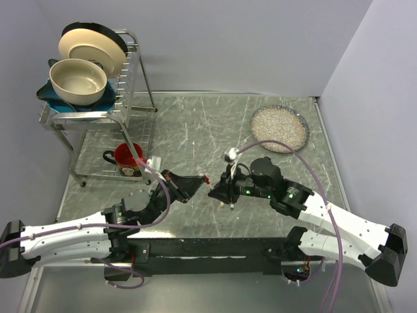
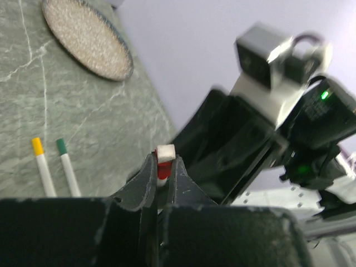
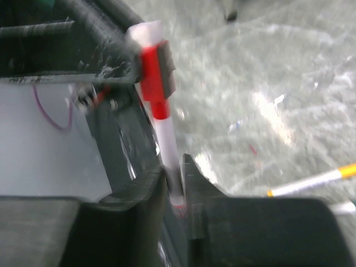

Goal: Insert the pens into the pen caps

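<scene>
The left gripper needs to tilt downward next and lower the white pen, already capped, to release it on the bare tabletop (image 2: 28, 171) beside the yellow-ended pen, since that lies below it.
My left gripper (image 1: 199, 181) (image 2: 164, 161) is shut on a small red pen cap (image 2: 162, 169) with a white end. My right gripper (image 1: 214, 191) (image 3: 177, 167) is shut on the white barrel of a pen (image 3: 168, 146). The pen's red end sits in the mouth of the red cap (image 3: 151, 69), which the left fingers (image 3: 100, 50) hold above the table. Two more white pens lie side by side on the table, one with a yellow end (image 2: 42, 171) and one with a green end (image 2: 68, 172). The yellow-ended pen also shows in the right wrist view (image 3: 311, 181).
A round plate of pale grains (image 1: 280, 128) sits at the back right. A red mug (image 1: 128, 158) stands under a metal dish rack (image 1: 133, 98) at the back left; the rack holds a bowl and a plate. Purple cables loop over both arms.
</scene>
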### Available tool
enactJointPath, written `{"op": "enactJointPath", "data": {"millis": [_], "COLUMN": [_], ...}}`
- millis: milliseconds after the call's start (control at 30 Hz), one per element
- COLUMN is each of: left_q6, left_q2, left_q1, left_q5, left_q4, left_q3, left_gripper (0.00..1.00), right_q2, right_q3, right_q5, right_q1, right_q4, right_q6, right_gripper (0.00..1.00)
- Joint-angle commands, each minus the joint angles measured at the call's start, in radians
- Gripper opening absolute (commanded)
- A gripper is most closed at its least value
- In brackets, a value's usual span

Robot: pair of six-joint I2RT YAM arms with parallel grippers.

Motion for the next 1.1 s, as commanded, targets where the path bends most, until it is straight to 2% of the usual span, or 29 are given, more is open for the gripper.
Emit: {"op": "enactJointPath", "data": {"millis": [0,167,233,300,433,567,667,800,1000,1067], "left_q6": [0.095,0.176,0.203,0.21,0.19,0.176,0.187,0.191,0.188,0.19], "left_q2": [0.051,0.148,0.191,0.227,0.3,0.433,0.547,0.712,0.856,0.91], "left_q1": [0.037,0.112,0.144,0.178,0.3,0.364,0.39,0.428,0.448,0.454], "left_q5": [0.285,0.309,0.295,0.302,0.381,0.457,0.492,0.534,0.563,0.566], "left_q4": [-0.302,-0.406,-0.448,-0.462,-0.421,-0.359,-0.342,-0.351,-0.342,-0.371], "left_q3": [0.115,0.28,0.328,0.342,0.304,0.293,0.319,0.38,0.454,0.498], "left_gripper": [0.01,0.01,0.01,0.01,0.01,0.01,0.01,0.01,0.01,0.04], "right_q2": [-0.063,-0.191,-0.304,-0.432,-0.62,-0.709,-0.703,-0.683,-0.668,-0.662], "right_q3": [-0.037,-0.157,-0.218,-0.256,-0.315,-0.304,-0.29,-0.289,-0.312,-0.313], "right_q5": [0.061,0.013,0.013,0.024,0.07,0.13,0.142,0.098,0.05,0.055], "right_q1": [-0.062,-0.056,-0.054,-0.054,-0.052,-0.052,-0.052,-0.052,-0.052,-0.052], "right_q4": [0.426,0.366,0.305,0.239,0.141,0.075,0.053,0.067,0.122,0.122], "right_q6": [0.102,0.138,0.159,0.19,0.233,0.244,0.25,0.276,0.303,0.303], "right_gripper": [0.39,0.66,0.79,0.82,0.97,1.0,1.0,1.0,1.0,1.0]}}
